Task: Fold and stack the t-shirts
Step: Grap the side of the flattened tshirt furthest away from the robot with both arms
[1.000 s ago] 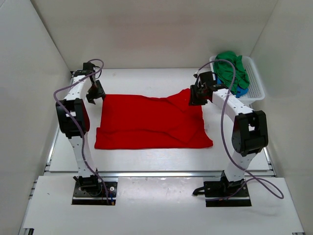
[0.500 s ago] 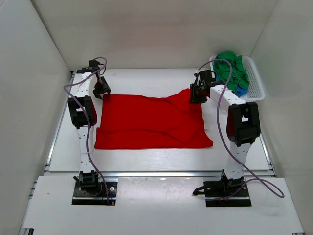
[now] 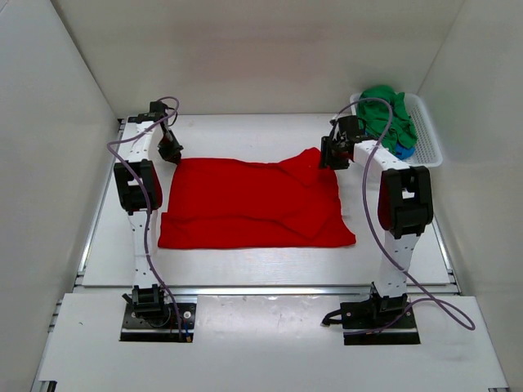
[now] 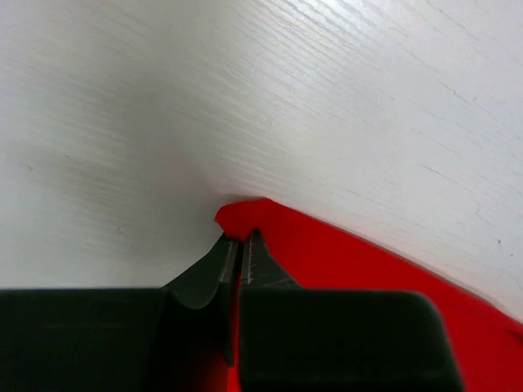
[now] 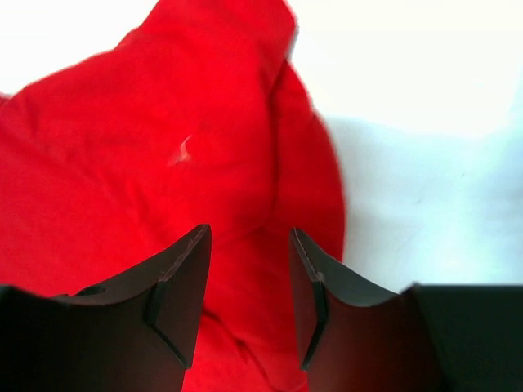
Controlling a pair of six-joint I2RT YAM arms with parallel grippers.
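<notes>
The right gripper eases slightly outward and down onto the folded flap at the bunched far corner (image 3: 316,172) (image 5: 255,214) next, as the flap's edge lies just beyond the open fingers.
A bright red t-shirt (image 3: 253,204) lies spread on the white table, its far right corner bunched up. My left gripper (image 3: 171,152) is at the shirt's far left corner and is shut on that red corner (image 4: 243,217), the cloth pinched between the two fingers. My right gripper (image 3: 333,154) hovers over the bunched far right corner (image 5: 196,139), jaws open with red cloth showing between and below them. A green t-shirt (image 3: 388,118) and a blue one (image 3: 403,150) lie heaped in the white basket (image 3: 429,147).
The white perforated basket stands at the back right, close to the right arm. White walls enclose the table on the left, back and right. Bare tabletop (image 3: 245,135) runs behind the red shirt.
My left gripper slid right onto the shirt's far left corner and shut on it. My right gripper stayed open over the far right corner.
</notes>
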